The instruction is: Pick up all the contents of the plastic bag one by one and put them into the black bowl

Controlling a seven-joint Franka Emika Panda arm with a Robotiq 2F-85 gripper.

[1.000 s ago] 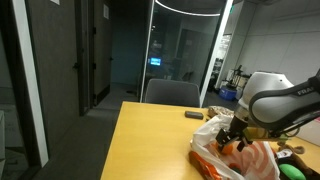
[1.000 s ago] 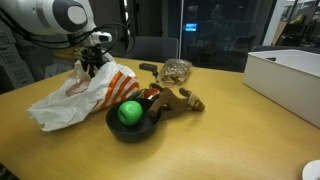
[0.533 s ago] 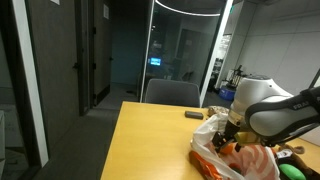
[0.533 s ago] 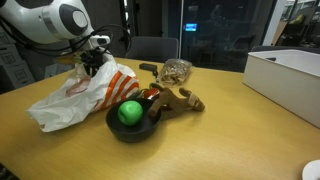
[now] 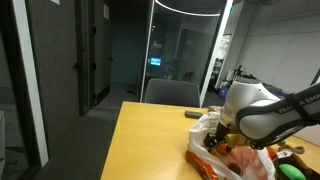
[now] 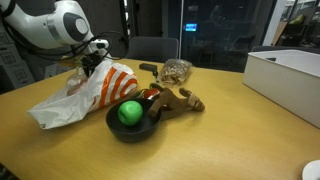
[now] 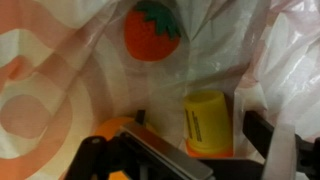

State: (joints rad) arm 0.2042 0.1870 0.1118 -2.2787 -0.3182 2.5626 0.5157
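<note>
I will lower my gripper a little deeper into the bag next and close it around the yellow cylinder (image 7: pixel 207 118), which is below the gripper, already between the open fingers.
The white and orange plastic bag (image 6: pixel 68 100) lies on the wooden table and also shows in an exterior view (image 5: pixel 228 160). My gripper (image 6: pixel 91 62) is at the bag's top opening, seen too in an exterior view (image 5: pixel 222 138). In the wrist view the gripper (image 7: pixel 200 135) is open inside the bag, its fingers on either side of a yellow cylinder (image 7: pixel 207 118). A red toy strawberry (image 7: pixel 152 32) lies further in. An orange item (image 7: pixel 112 128) sits by the left finger. The black bowl (image 6: pixel 112 126) stands next to the bag with a green ball (image 6: pixel 130 111) in it.
A brown plush toy lies right beside the bowl, with a clear plastic bag of tan pieces (image 6: pixel 176 70) behind it. A white box (image 6: pixel 285 72) stands at the table's far right. A chair (image 5: pixel 172 92) stands behind the table.
The arm has lowered and shifted slightly toward the bag's opening. The bag has shifted a little, but the bowl and green ball have not moved.
</note>
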